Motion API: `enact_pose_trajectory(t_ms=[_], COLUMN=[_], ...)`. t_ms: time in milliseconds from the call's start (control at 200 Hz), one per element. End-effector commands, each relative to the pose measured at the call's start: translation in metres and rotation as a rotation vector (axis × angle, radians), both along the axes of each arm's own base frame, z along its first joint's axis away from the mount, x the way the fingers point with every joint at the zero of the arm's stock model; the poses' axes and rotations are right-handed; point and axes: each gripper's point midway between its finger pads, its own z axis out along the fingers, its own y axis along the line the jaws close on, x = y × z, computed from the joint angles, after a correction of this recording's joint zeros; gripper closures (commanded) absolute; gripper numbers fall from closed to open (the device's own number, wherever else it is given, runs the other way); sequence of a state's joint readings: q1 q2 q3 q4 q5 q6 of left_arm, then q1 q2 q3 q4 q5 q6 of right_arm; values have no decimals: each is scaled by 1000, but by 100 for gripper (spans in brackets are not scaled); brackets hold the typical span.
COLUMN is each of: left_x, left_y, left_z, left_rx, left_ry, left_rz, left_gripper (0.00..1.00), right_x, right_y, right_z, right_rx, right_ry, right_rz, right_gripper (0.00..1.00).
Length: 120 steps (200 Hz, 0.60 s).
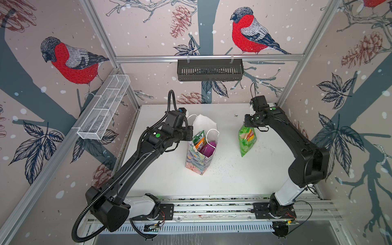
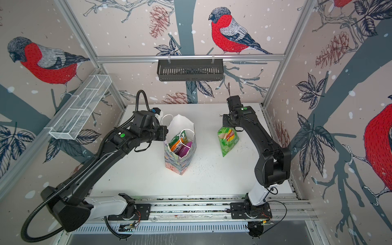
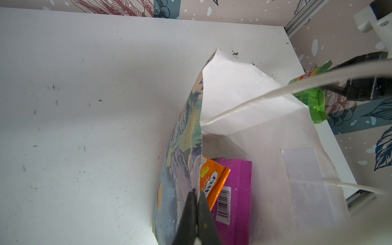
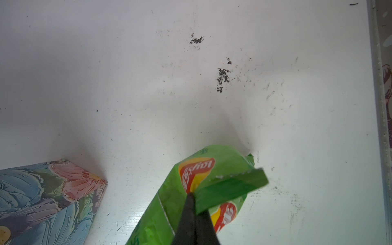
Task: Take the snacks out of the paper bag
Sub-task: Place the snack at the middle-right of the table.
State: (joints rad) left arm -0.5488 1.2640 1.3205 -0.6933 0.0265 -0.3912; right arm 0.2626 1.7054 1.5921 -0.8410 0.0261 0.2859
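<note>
Next, the right gripper goes down, easing toward the floral paper bag [image 1: 200, 157], and releases the top seal, since clear tabletop [image 1: 233, 143] beside that bag lies below the gripper.
The floral paper bag [image 1: 200, 157] stands upright mid-table with its mouth open. Inside it show a yellow-green packet [image 1: 199, 135], an orange one [image 3: 214, 182] and a purple one [image 3: 237, 191]. My left gripper [image 3: 196, 192] is shut on the bag's left rim, one finger inside and one outside. To the bag's right, my right gripper [image 4: 192, 194] is shut on the top seal of the large green chip bag [image 1: 247, 140], which hangs from it outside the paper bag. I cannot tell whether its lower end touches the table.
A black slotted basket [image 1: 210, 70] hangs on the back rail and a white wire basket [image 1: 104, 108] on the left wall. The white table [image 1: 233, 176] carries dark specks near the back right. Aluminium frame posts close off the table's sides.
</note>
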Motion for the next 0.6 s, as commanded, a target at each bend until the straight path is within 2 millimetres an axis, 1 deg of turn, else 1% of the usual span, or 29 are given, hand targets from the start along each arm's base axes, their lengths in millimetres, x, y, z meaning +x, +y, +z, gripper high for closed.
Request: enact_pose_trajectory(t_ms=[0,190,315,495,595], left_x=[6,6,6,8,8], left_y=[-3,-4,-6,-7,-8], left_z=[14,17,14,14,16], left_rx=[-31,-36,-32,-29,-29], left_ry=[-54,-62,-56,-55,-59], left_rz=[-5,-9,-19,-24,-29], left_gripper=[100,100,100,100,100], right_x=[3,7,10,13,15], right_y=[6,15,19,27,29], right_z=[-2,-8,-12,-19,-20], right_rx=[9,43,61,98,111], right_ry=[3,5,7,15,14], right_rz=[14,33,41,53,56], right_gripper=[99,96,94,87,86])
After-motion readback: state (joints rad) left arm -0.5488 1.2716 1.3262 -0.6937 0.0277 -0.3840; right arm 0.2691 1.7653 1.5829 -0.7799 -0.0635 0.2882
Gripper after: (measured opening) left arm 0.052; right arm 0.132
